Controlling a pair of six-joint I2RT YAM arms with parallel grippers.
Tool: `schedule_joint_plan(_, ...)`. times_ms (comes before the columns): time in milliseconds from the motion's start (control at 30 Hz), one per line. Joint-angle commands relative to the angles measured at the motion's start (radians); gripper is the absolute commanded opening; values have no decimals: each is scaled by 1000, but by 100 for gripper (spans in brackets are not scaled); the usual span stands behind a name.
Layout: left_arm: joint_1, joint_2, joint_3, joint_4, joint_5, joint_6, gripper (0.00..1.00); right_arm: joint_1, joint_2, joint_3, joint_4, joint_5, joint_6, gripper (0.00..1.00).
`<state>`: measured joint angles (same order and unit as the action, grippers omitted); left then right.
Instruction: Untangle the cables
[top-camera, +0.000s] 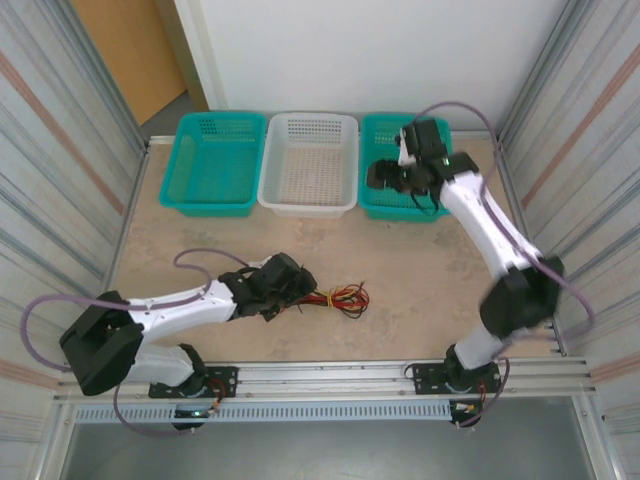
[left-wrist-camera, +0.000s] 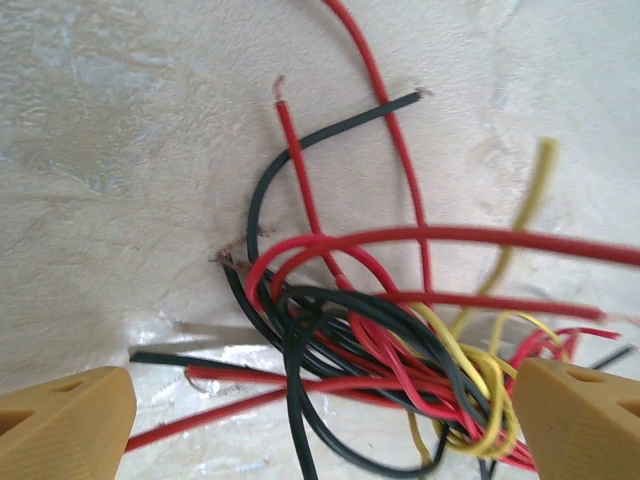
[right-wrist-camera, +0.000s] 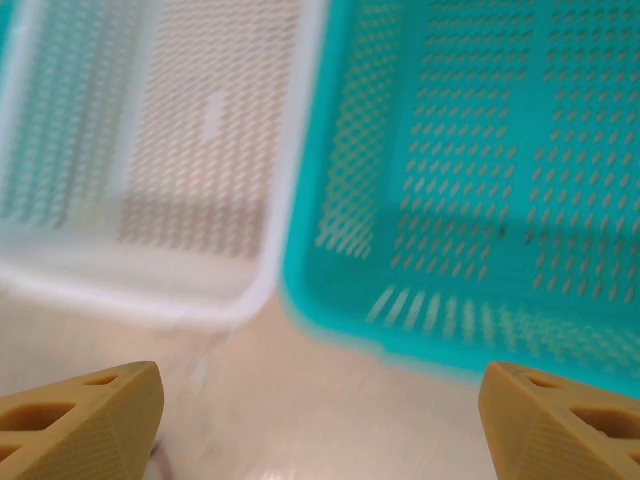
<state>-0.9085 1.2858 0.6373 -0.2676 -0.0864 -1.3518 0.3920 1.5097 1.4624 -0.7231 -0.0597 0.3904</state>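
Observation:
I will next move the open fingers of my right gripper back and down onto the yellow cables that bind the tangle's middle. The cables are below the gripper and back toward my base.
The cables (top-camera: 341, 298) lie as a tangle of thin red, black and yellow wires on the beige table, near the front middle. My left gripper (top-camera: 296, 292) is low at the tangle's left end. In the left wrist view its tan fingers (left-wrist-camera: 60, 425) stand wide apart, open, with the knot of cables (left-wrist-camera: 400, 340) lying on the table between them; loose red and black ends fan outward. My right gripper (top-camera: 382, 178) hovers at the back over the near-left part of the right teal basket (top-camera: 375, 135). It is open (right-wrist-camera: 320, 420), with nothing between its fingers.
Three baskets line the back edge: a teal basket (top-camera: 212, 208) at left, a white basket (top-camera: 307, 205) in the middle, and the right teal basket (right-wrist-camera: 420, 200) beside the white one (right-wrist-camera: 150, 300). Corrugated walls close both sides.

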Motion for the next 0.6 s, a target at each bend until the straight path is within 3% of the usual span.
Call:
schedule_joint_plan(0, 10, -64, 16, -68, -25, -14, 96, 203, -115, -267, 77, 39, 97, 78)
schedule_joint_plan(133, 40, -103, -10, -85, -10, -9, 96, 481, -169, -387, 112, 163, 219, 75)
schedule_joint_plan(233, 45, -149, -32, -85, -13, 5, 95, 600, -121, -380, 55, 274, 300, 65)
schedule_joint_plan(400, 45, -258, -69, -151, -46, 61, 93, 642, -25, -377, 41, 294, 359, 46)
schedule_joint_plan(567, 59, -390, -56, -240, -111, 199, 94, 643, 45, -372, 43, 318, 372, 18)
